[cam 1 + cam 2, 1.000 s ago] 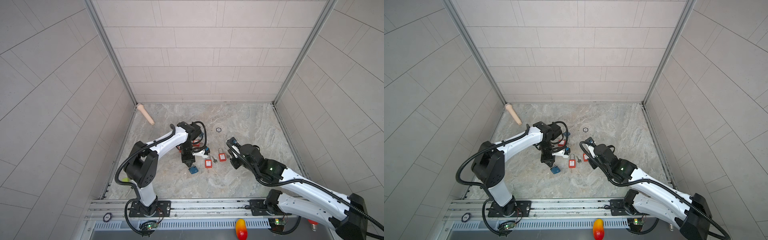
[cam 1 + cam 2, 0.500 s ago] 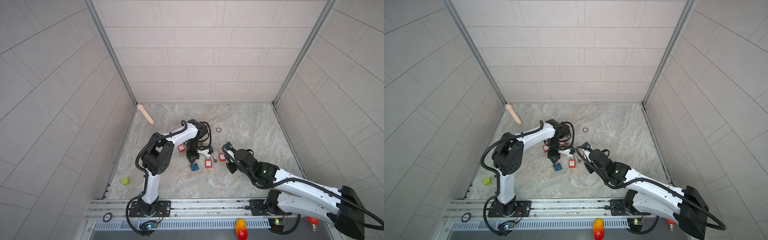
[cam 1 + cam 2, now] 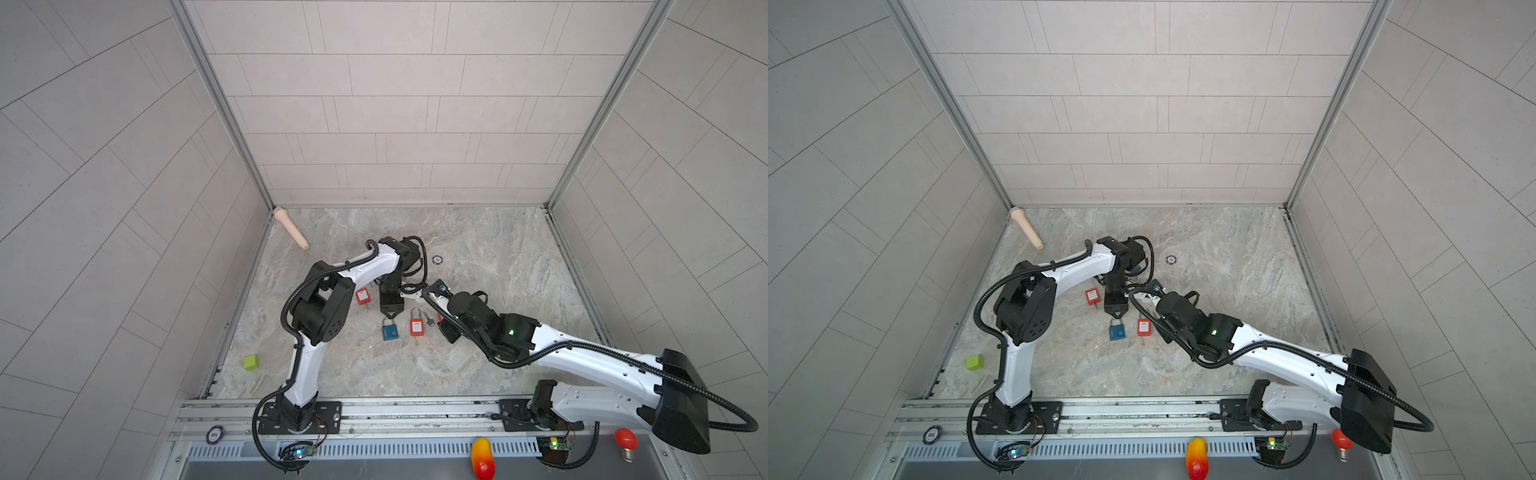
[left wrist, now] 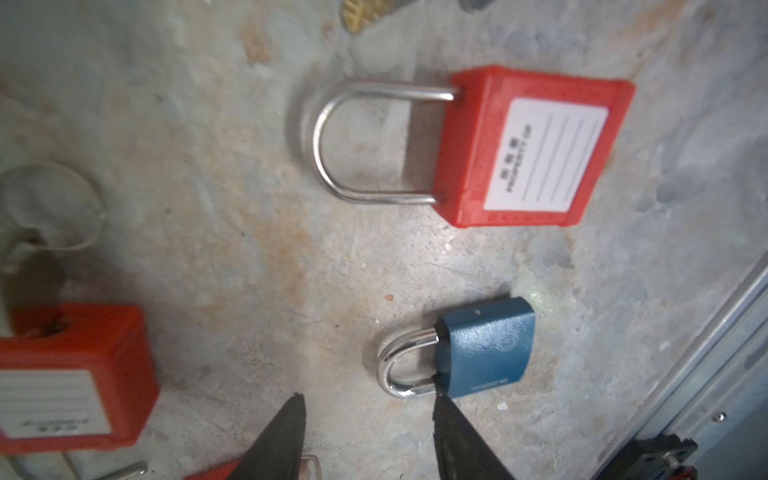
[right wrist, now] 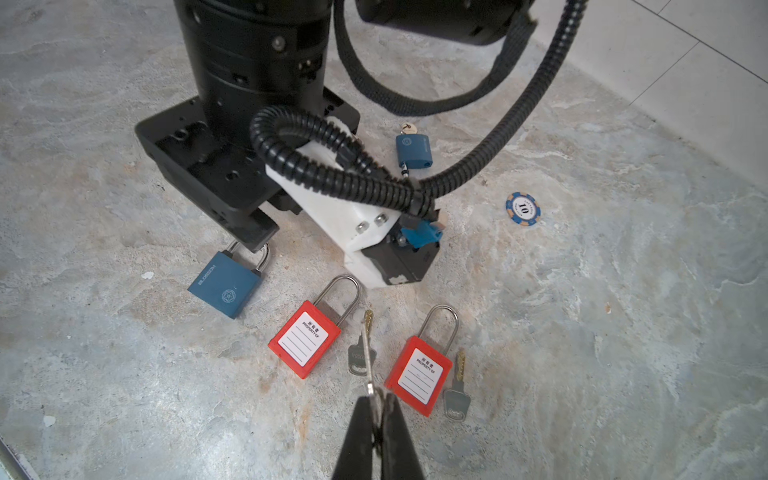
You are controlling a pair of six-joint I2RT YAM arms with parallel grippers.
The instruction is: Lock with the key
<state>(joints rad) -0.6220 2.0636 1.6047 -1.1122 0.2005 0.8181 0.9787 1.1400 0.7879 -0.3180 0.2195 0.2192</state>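
Observation:
The blue padlock's shackle is pushed in, so next I should move my right gripper down toward the floor (image 3: 403, 326) (image 5: 276, 301) between the blue padlock and the nearest red one to let go of the key.
A blue padlock (image 3: 390, 332) (image 4: 484, 349) lies flat on the stone floor with its shackle pushed in. My left gripper (image 3: 391, 312) (image 4: 368, 407) points down at that shackle and is open, its black fingertips (image 5: 253, 241) on either side of the shackle's top. My right gripper (image 5: 376, 401) is shut on a thin silver key (image 5: 365, 357) that I see edge-on, sticking out past the tips above the floor between two red padlocks. In both top views the right wrist hides this gripper.
Red padlocks (image 5: 303, 343) (image 5: 419, 374) lie with loose keys (image 5: 457, 395) beside them. A third red padlock (image 3: 363, 296) has a key in it. A second blue padlock (image 5: 412, 150), a poker chip (image 5: 523, 209), a green cube (image 3: 251, 362) and a wooden peg (image 3: 291, 228) lie further off.
My left gripper has gone from shut to open over the blue padlock's shackle. The left arm has swung its elbow inward, and the right arm has moved left towards the padlocks.

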